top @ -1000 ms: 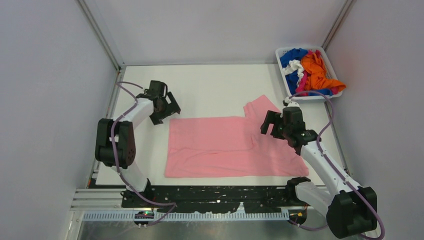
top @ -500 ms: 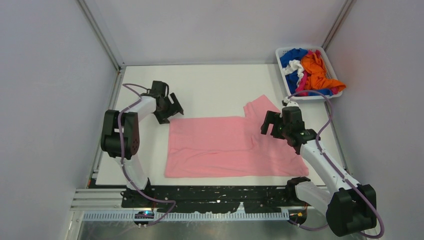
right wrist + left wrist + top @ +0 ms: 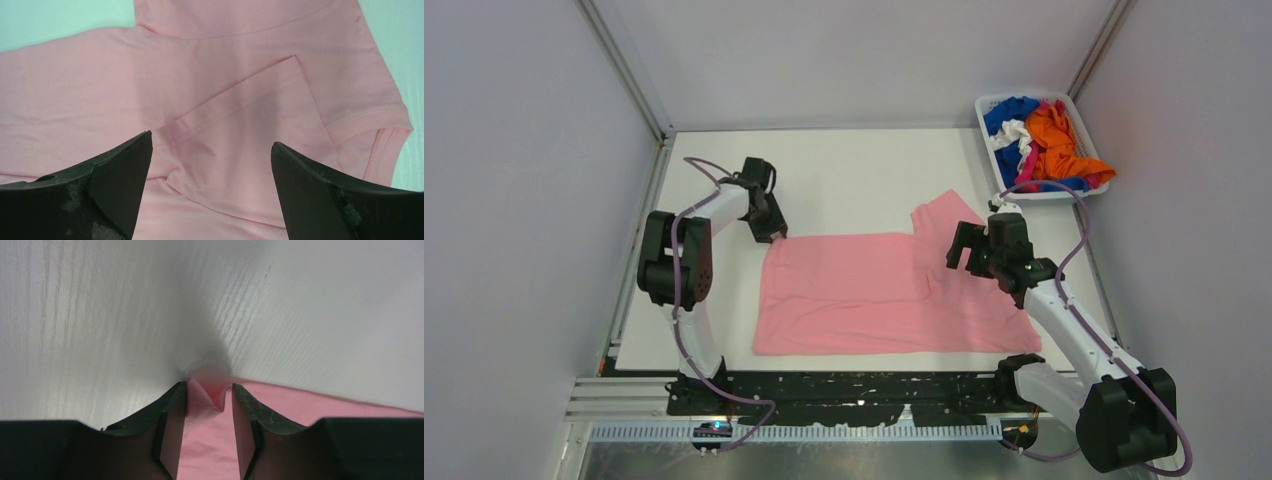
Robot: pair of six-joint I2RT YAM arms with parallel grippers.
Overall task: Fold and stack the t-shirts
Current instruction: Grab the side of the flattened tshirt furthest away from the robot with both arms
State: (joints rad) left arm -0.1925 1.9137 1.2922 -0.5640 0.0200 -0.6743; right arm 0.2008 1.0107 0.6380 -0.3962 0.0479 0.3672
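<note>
The far sleeve sticks out past the shirt's far edge. My right gripper will next move outward and then down onto the outer end of that sleeve.
A light pink t-shirt [image 3: 874,295] lies spread flat on the white table, one sleeve [image 3: 946,212] pointing to the far right. My left gripper [image 3: 769,228] is down at its far left corner. In the left wrist view the left gripper [image 3: 207,386] has its jaws half closed either side of that corner [image 3: 205,397]; the cloth puckers up between them and a gap remains. My right gripper [image 3: 961,245] hovers open over the shirt's right part. The right wrist view shows the right gripper [image 3: 211,137] wide open above a folded-in sleeve [image 3: 250,105].
A white slotted basket [image 3: 980,101] stands at the far right corner, holding crumpled orange [image 3: 1054,140], blue [image 3: 1009,110] and white [image 3: 1014,132] shirts; orange cloth hangs over its rim. Grey walls close in the table on three sides.
My left gripper moved right and down onto the shirt's far left corner and its jaws narrowed around it. The right arm stayed in place.
</note>
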